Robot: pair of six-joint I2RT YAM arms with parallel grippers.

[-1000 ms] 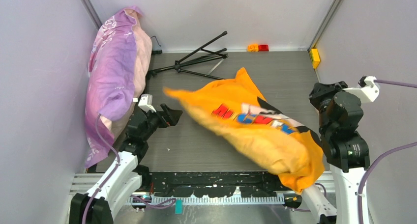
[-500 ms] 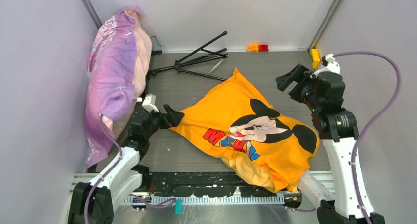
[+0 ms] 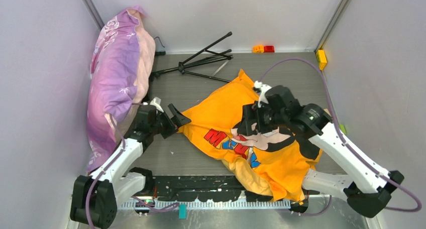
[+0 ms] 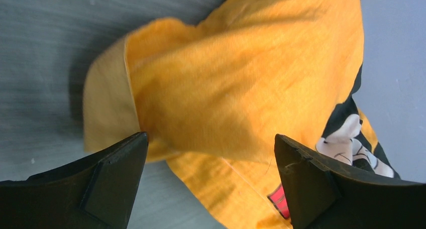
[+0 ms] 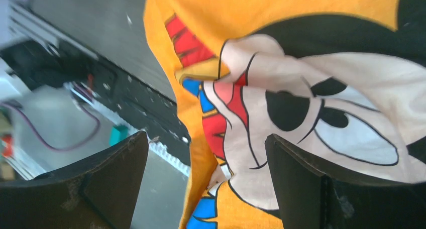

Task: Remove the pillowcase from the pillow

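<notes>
I can see the pillowcase's edge (image 3: 196, 141) (image 4: 216, 184) beside the red letter between my open fingers. I need to move my left gripper back along the corner of the pillowcase next and close on that edge.
The orange Mickey Mouse pillowcase (image 3: 221, 108) lies crumpled on the table, its near end hanging over the front edge. The pillow is against the left wall. My left gripper (image 3: 178, 122) is open at the pillowcase's left corner. In the left wrist view that orange corner (image 4: 226, 78) lies just beyond the left gripper (image 4: 210, 138), touching neither finger. My right gripper (image 3: 248, 124) hovers open above the printed face. The right wrist view looks down between the spread fingers of the right gripper (image 5: 206, 137) onto the pillowcase (image 5: 251, 8) and its coloured letters.
A pink-purple floral pillow (image 3: 118, 73) leans on the left wall beside my left arm. A folded black tripod (image 3: 201, 61) lies at the back. Small orange and red blocks (image 3: 263, 48) and a yellow block (image 3: 321, 58) sit near the far corner. A black rail (image 3: 201, 186) lines the front edge.
My right gripper opened; the pillowcase settled flatter on the table. The right arm swung from the right side to above the printed face. The left gripper barely moved.
</notes>
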